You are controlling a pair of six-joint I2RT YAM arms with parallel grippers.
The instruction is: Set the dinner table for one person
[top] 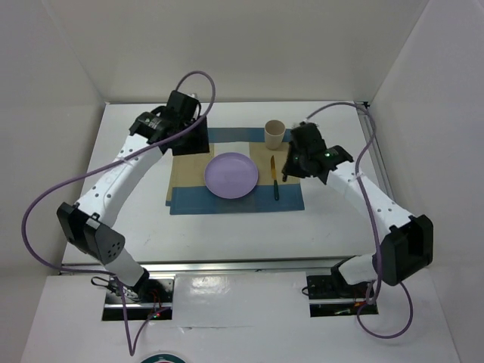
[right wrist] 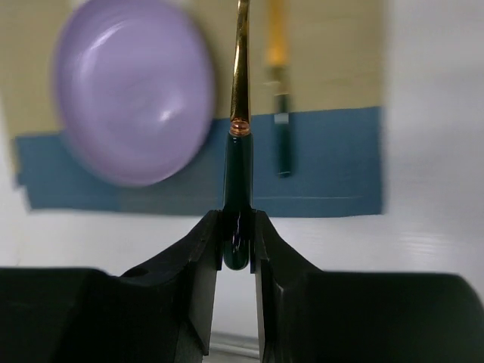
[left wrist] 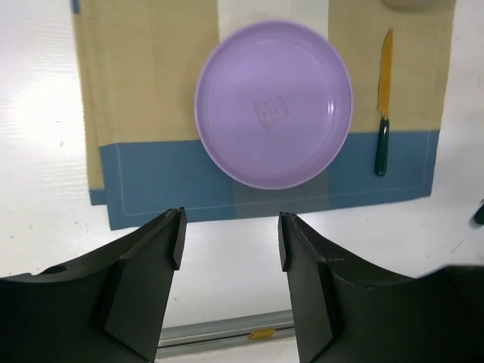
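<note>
Next I should move my right gripper left in the top view over the plate point(top: 231, 175), then down, freeing the utensil on the side of the placemat opposite the knife, since that's bare.
A purple plate point(top: 231, 175) lies in the middle of the blue-and-tan placemat point(top: 189, 200) on the white dinner table point(top: 227, 234). A knife point(top: 274, 178) with a gold blade and dark green handle lies on the mat right of the plate. A tan cup point(top: 274, 134) stands behind it. My right gripper point(right wrist: 237, 234) is shut on the green handle of a gold-stemmed utensil point(right wrist: 240, 91), held above the mat between plate point(right wrist: 132, 91) and knife point(right wrist: 278, 98); its head is cut off by the frame. My left gripper point(left wrist: 231, 238) is open and empty, high over the mat's back left.
White walls enclose the table on three sides. A metal rail point(top: 227, 266) runs along the near edge. In the left wrist view the plate point(left wrist: 272, 106) and knife point(left wrist: 384, 98) lie on the mat point(left wrist: 136, 91), with bare table point(left wrist: 38, 189) to the left.
</note>
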